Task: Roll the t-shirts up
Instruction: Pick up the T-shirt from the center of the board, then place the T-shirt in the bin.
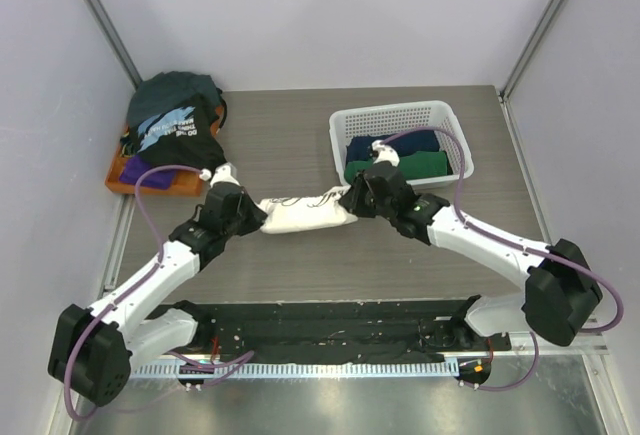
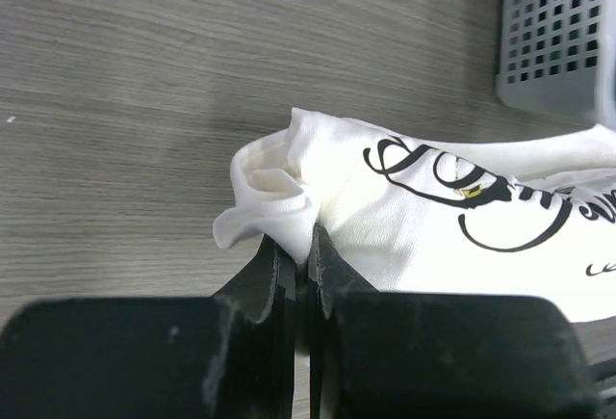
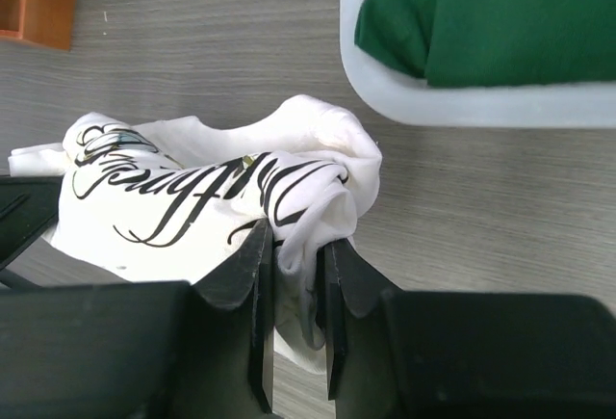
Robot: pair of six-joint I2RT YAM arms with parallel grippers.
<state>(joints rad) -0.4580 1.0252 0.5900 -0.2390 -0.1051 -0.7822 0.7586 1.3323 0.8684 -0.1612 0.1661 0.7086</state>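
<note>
I will lift my left gripper outward past the basket's rim, lower it over the navy roll [image 1: 366,147] and release, since that lies to its right in the top view.
A cream-white t-shirt [image 1: 300,211] with dark script is held stretched in a short bundle above the table between the two arms. My left gripper [image 1: 262,213] is shut on a fold at the bundle's left end [image 2: 279,212]. My right gripper [image 1: 348,203] is shut on a bunch of cloth at its right end [image 3: 327,217]. A black t-shirt with pale-blue print [image 1: 175,130] tops a pile at the back left, with a purple one [image 1: 145,170] under it. Green [image 1: 415,165] and navy [image 1: 368,145] rolled shirts lie in the basket.
The white lattice basket [image 1: 345,125] stands at the back right, just behind my right gripper. An orange tray [image 1: 118,180] holds the pile of shirts at the back left. A black rail runs along the near table edge [image 1: 330,320].
</note>
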